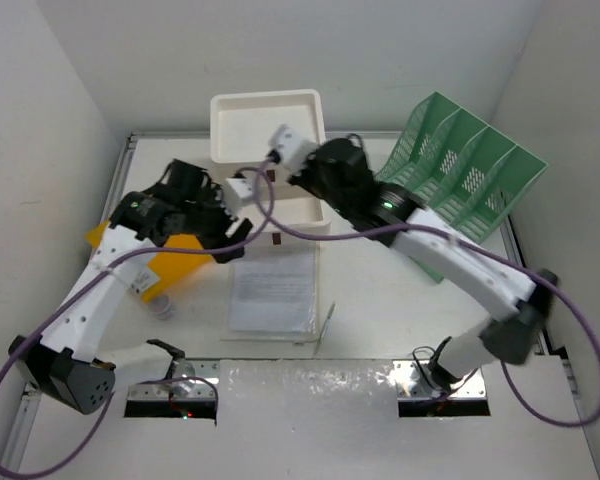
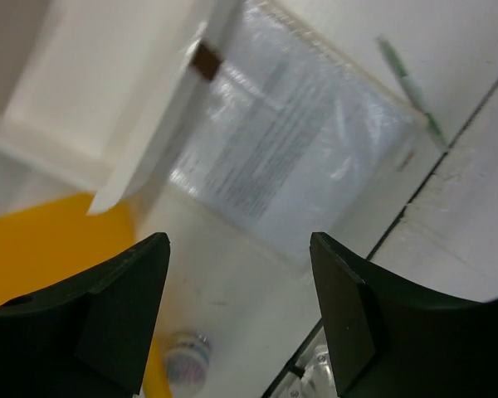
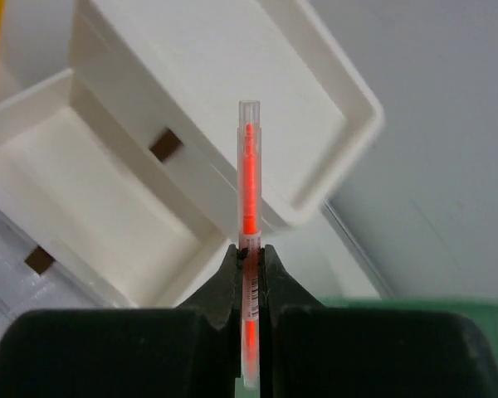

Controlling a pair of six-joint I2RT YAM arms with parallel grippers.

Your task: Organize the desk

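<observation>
My left gripper moves open across the sleeve and down onto the green pen next. The pen lies loose below the gripper and to its right in the top view.
The desk (image 1: 380, 290) is the white tabletop under both arms. My right gripper (image 3: 249, 253) is shut on a clear pen with an orange-red core (image 3: 248, 166), which points up out of the jaws. It hangs above the white drawer box (image 3: 232, 75) and its pulled-out drawer (image 3: 108, 199). My left gripper (image 2: 239, 240) is open and holds nothing. It hovers over the desk (image 2: 249, 282) between a yellow folder (image 2: 41, 249) and a paper in a clear sleeve (image 2: 290, 149).
A green mesh file rack (image 1: 460, 170) stands at the back right. A green pen (image 2: 411, 83) lies beside the sleeve. A small capped bottle (image 2: 187, 361) lies by the folder's edge. The open drawer (image 1: 298, 212) juts toward the sleeve (image 1: 272, 290).
</observation>
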